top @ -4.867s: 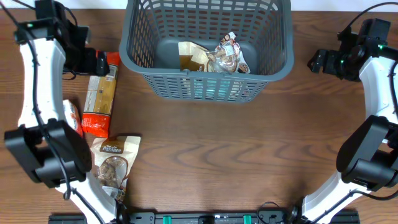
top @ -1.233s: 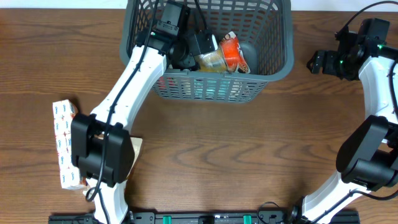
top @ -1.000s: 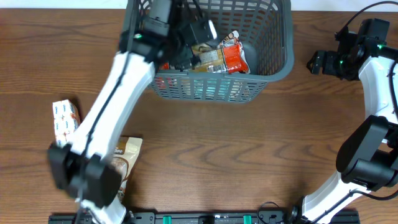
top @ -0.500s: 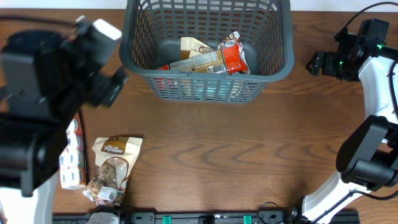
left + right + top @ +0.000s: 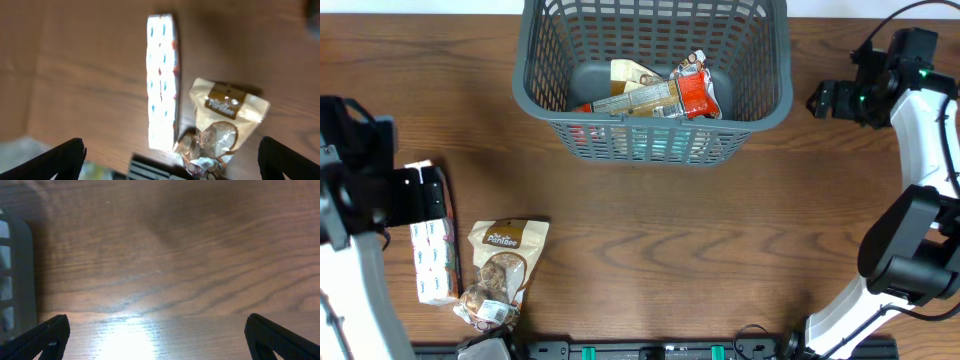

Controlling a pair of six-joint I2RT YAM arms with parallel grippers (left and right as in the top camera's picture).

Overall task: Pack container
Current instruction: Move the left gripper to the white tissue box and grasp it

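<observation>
My open left gripper will go down next onto the middle of the white tissue packet (image 5: pixel 433 237) (image 5: pixel 162 82), since the packet is narrow enough to fit between my wide-open fingers.
The container (image 5: pixel 655 112), a dark grey slatted basket, stands at the table's far middle. An orange and clear packet (image 5: pixel 655 94) lies in it on top of other snack packets. My left gripper (image 5: pixel 426 195) hovers open and empty at the left, over the top end of a white box (image 5: pixel 435 262). In the left wrist view the white box (image 5: pixel 162 82) and a brown snack pouch (image 5: pixel 220 125) lie below the wide-apart fingertips (image 5: pixel 65 157). My right gripper (image 5: pixel 825 98) hangs open and empty to the right of the container, over bare wood (image 5: pixel 160 280).
The brown pouch (image 5: pixel 502 272) lies right of the white box near the front left. The container's wall (image 5: pixel 15 270) shows at the left edge of the right wrist view. The arm bases stand at the front edge.
My left arm left the orange packet in the container, pulled out and swung back to the left over the white box. The right arm barely moved.
</observation>
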